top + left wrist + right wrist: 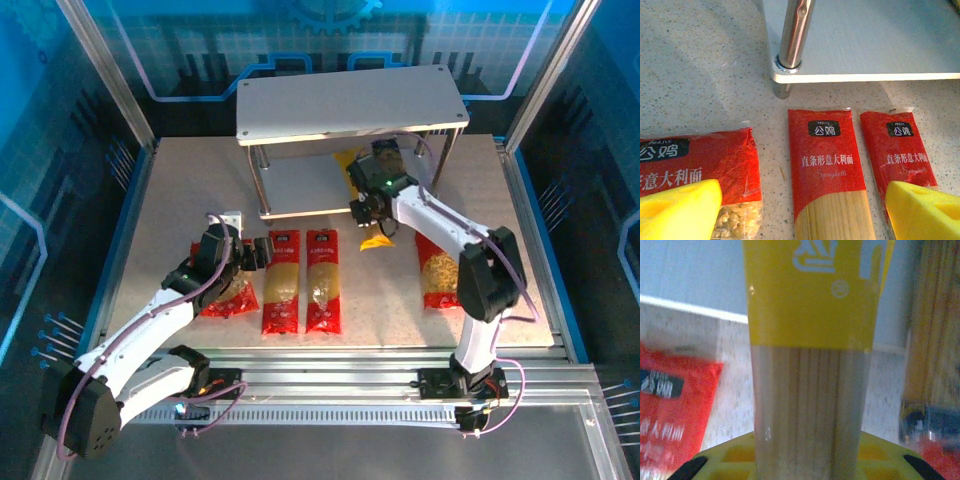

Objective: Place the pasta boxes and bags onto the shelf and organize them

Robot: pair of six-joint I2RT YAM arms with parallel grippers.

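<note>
My right gripper should next move outward and down to release the yellow spaghetti pack (812, 340), because the lower board's bare part is outward of my gripper and below it.
The shelf (350, 100) stands at the back, its lower board (295, 185) just above the table. My right gripper (375, 205) is shut on the yellow spaghetti pack (812, 340), holding it at the lower board's front edge, one end (377, 238) hanging over the table. A dark blue pack (930, 365) lies blurred beside it. Two red spaghetti packs (283, 280) (322, 280) lie side by side mid-table. My left gripper (802, 215) hangs open over the left one (832, 185), between a red bag (705, 165) and the other pack (902, 150). A second red bag (438, 270) lies at the right.
A silver shelf leg (795, 35) stands on the table just beyond the red packs, at the lower board's corner (785, 77). Blue enclosure walls and metal posts ring the table (180, 200). A small white block (231, 217) sits at the left arm's wrist, part of the arm.
</note>
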